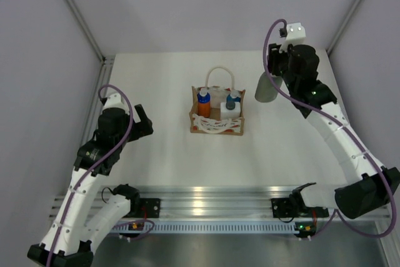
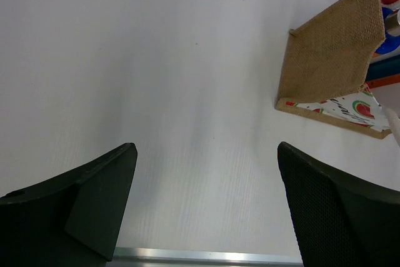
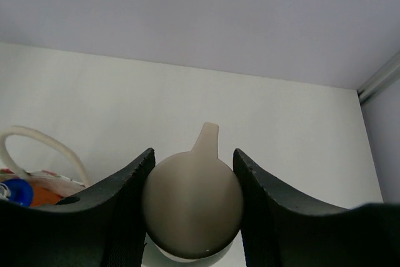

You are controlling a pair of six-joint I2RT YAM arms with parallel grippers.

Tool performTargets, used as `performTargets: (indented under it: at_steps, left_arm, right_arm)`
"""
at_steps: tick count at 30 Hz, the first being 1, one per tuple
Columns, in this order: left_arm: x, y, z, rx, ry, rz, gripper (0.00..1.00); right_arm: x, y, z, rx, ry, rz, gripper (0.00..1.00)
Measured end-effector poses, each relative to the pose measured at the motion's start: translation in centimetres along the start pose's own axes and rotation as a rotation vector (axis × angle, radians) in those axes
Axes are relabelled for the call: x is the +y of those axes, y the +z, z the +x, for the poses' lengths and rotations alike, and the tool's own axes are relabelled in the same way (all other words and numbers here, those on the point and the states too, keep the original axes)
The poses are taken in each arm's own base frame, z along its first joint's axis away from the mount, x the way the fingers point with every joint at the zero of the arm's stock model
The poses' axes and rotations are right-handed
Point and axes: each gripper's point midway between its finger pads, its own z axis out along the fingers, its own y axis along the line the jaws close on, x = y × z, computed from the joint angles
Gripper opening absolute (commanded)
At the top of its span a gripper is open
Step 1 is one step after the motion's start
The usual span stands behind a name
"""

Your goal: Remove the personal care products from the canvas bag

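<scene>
The right gripper will next lower the grey-green bottle until it stands beside the bag, because the bottle hangs clear of the canvas bag [image 1: 215, 120] over bare table.
The canvas bag [image 1: 215, 120] stands mid-table with its white loop handle up; an orange bottle with a blue cap [image 1: 204, 102] and a white bottle with a bluish top [image 1: 230, 105] stand inside. Its tan side [image 2: 331, 48] shows at the right in the left wrist view. My right gripper [image 1: 270, 74] is shut on the grey-green bottle [image 1: 265, 87], held in the air right of the bag; the right wrist view shows its beige cap [image 3: 192, 207] between the fingers. My left gripper [image 1: 144, 123] is open and empty, left of the bag, over bare table.
The white table [image 1: 169, 154] is walled by grey panels on three sides. A metal rail [image 1: 212, 198] runs along the near edge between the arm bases. The bag's handle [image 3: 37, 142] shows at the left in the right wrist view.
</scene>
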Motion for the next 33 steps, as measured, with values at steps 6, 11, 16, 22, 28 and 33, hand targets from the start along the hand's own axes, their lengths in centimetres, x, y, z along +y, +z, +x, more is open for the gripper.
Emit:
performTargets:
  at_steps: [6, 11, 16, 22, 28, 33]
  left_arm:
    - [0.0, 0.0, 0.0, -0.001, -0.002, -0.002, 0.98]
    - [0.1, 0.0, 0.0, -0.003, -0.002, -0.004, 0.98]
    - [0.1, 0.0, 0.0, -0.002, -0.002, -0.004, 0.98]
    - [0.1, 0.0, 0.0, -0.002, -0.002, -0.004, 0.98]
    - [0.1, 0.0, 0.0, -0.002, -0.004, -0.004, 0.98]
    - [0.1, 0.0, 0.0, -0.002, -0.004, -0.005, 0.98]
  right_arm:
    - [-0.7, 0.0, 6.3, 0.088, -0.021, 0.032, 0.00]
    - [-0.7, 0.2, 11.5, 0.139, -0.033, 0.036, 0.00]
    - [-0.8, -0.1, 15.9, 0.179, -0.038, 0.040, 0.00]
    - [-1.1, -0.6, 17.8, 0.176, -0.038, 0.055, 0.17]
    - [-1.6, -1.0, 17.7, 0.147, -0.027, 0.078, 0.66]
    - [-1.8, -1.2, 14.9, 0.048, 0.009, 0.087, 0.75]
